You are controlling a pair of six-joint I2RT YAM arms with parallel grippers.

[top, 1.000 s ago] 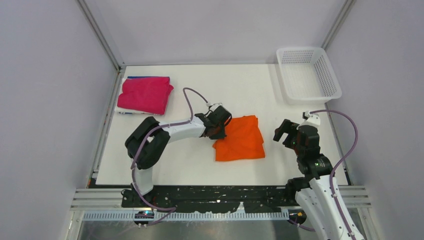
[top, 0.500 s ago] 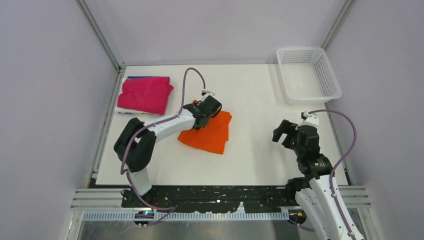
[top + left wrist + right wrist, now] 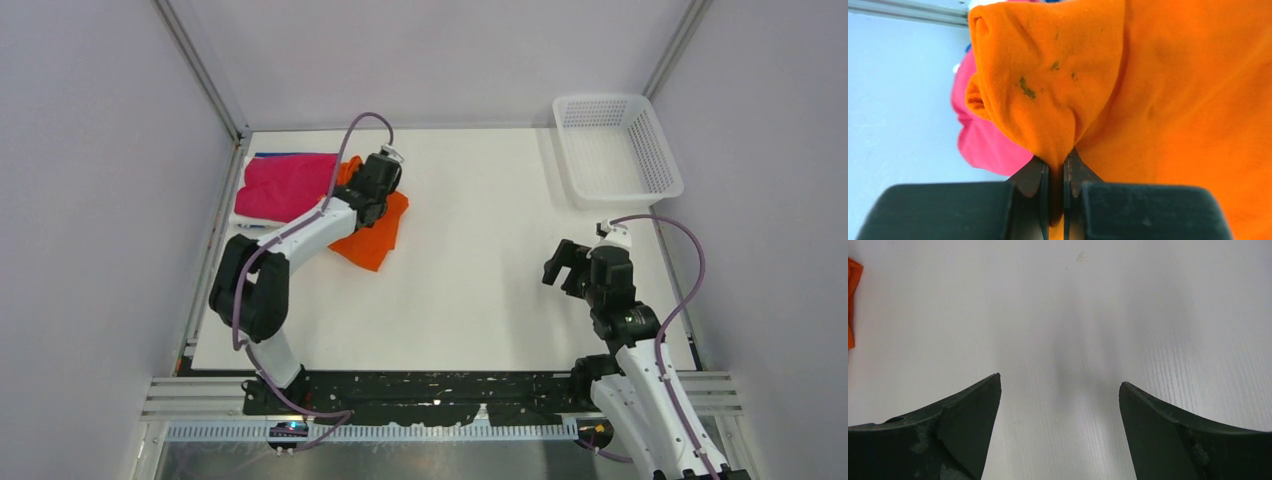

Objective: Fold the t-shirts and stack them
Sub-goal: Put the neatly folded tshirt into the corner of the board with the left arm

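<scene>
I will carry the orange t-shirt to the left in the top view with my left gripper, outward over the magenta-pink t-shirt, and release it, because the magenta-pink one is on top of the stack on that side.
My left gripper [image 3: 377, 180] is shut on a fold of the folded orange t-shirt [image 3: 372, 236], which hangs from it just right of the magenta-pink t-shirt [image 3: 285, 187] at the far left of the table. In the left wrist view the orange t-shirt [image 3: 1168, 85] fills the frame, pinched at my left gripper [image 3: 1057, 165], with the pink t-shirt [image 3: 983, 140] behind it. A blue t-shirt edge [image 3: 283, 155] peeks from under the pink one. My right gripper [image 3: 560, 265] stands open over bare table at the right; my right gripper [image 3: 1060, 385] holds nothing.
A white mesh basket [image 3: 620, 148] sits at the far right corner. Grey walls and metal frame posts close in the white table [image 3: 480, 200] on three sides. A sliver of orange cloth [image 3: 852, 300] shows at the right wrist view's left edge.
My left gripper has carried the orange t-shirt from the table's middle leftward and away from me, up beside the pink t-shirt. The right arm has barely moved.
</scene>
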